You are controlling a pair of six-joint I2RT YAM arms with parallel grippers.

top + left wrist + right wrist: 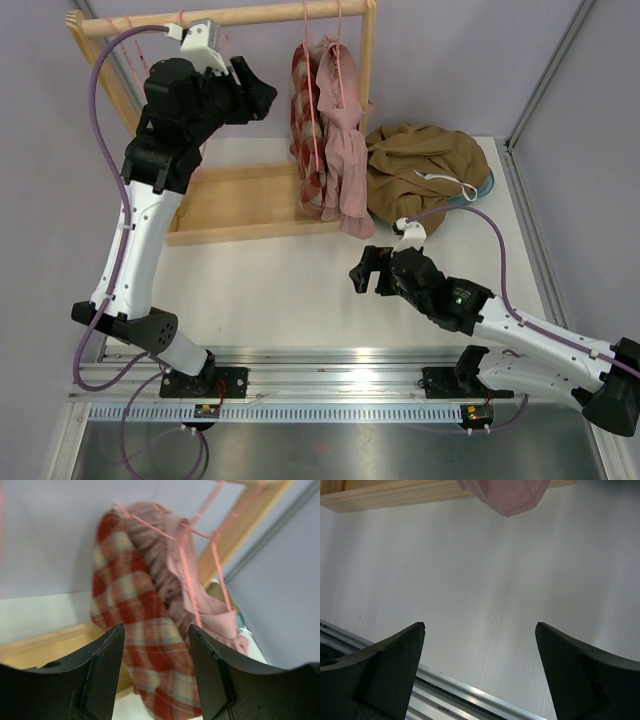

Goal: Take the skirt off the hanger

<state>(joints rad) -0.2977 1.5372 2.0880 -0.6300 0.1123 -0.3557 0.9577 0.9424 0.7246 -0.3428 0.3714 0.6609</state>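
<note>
The plaid garment's bare hanger wire at the wire's near end (312, 113) is to the right in the top view, so I will move my left gripper that way onto it next.
Two garments hang side by side from pink hangers (338, 40) on a wooden rail (260, 15): a red plaid one (308, 130) (135, 605) and a dusty pink ruffled one (345, 150) (165, 565). Which of them is the skirt I cannot tell. My left gripper (262, 100) (156, 627) is raised just left of the plaid cloth, pointing at it, open, with nothing between its fingers. My right gripper (362, 272) (480, 625) hovers low over the white table in front of the rack, wide open and empty. The pink hem (505, 495) hangs just beyond it.
The rack's wooden base (240, 200) (385, 495) lies under the garments, with posts at both ends of the rail. A crumpled brown garment (425, 170) lies on the table right of the rack. An aluminium rail (330, 365) runs along the near edge.
</note>
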